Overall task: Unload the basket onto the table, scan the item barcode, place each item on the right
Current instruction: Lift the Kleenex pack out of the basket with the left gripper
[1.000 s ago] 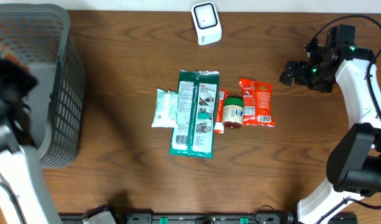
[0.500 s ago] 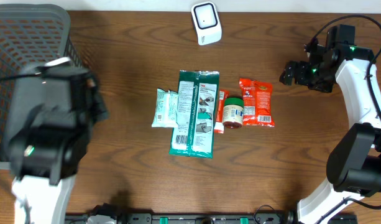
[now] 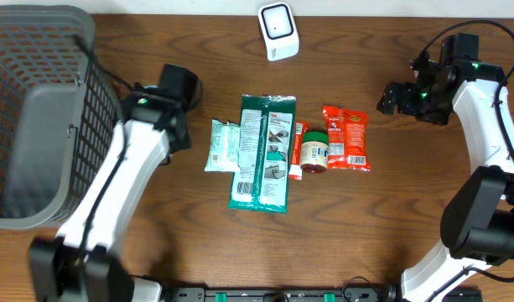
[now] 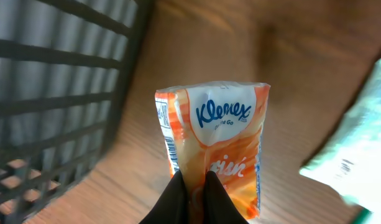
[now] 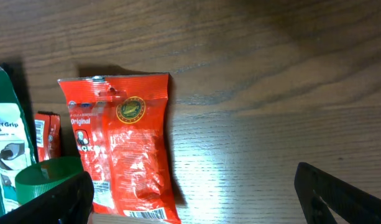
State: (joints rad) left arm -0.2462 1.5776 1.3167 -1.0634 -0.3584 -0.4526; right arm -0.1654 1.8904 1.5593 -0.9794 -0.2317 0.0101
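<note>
The left gripper should move down toward the pale teal pack and let go of the tissue pack on the bare wood beside it, which is empty below the gripper.
In the left wrist view an orange Kleenex tissue pack stands upright, and my left gripper is shut on its lower edge. Barcode stripes run along the pack's left side. From overhead the left gripper hangs between the basket and the row of items, and the pack under it is hidden. A white scanner sits at the table's far edge. My right gripper stands open at the right. Its fingers are spread wide over bare wood beside a red snack packet.
A grey mesh basket fills the left side. Mid-table lie a pale teal pack, a long green pack, a thin red packet, a green-lidded jar and the red snack packet.
My left arm has swung from over the basket, close under the camera, to the right and down beside the pale teal pack. The right arm has not moved.
</note>
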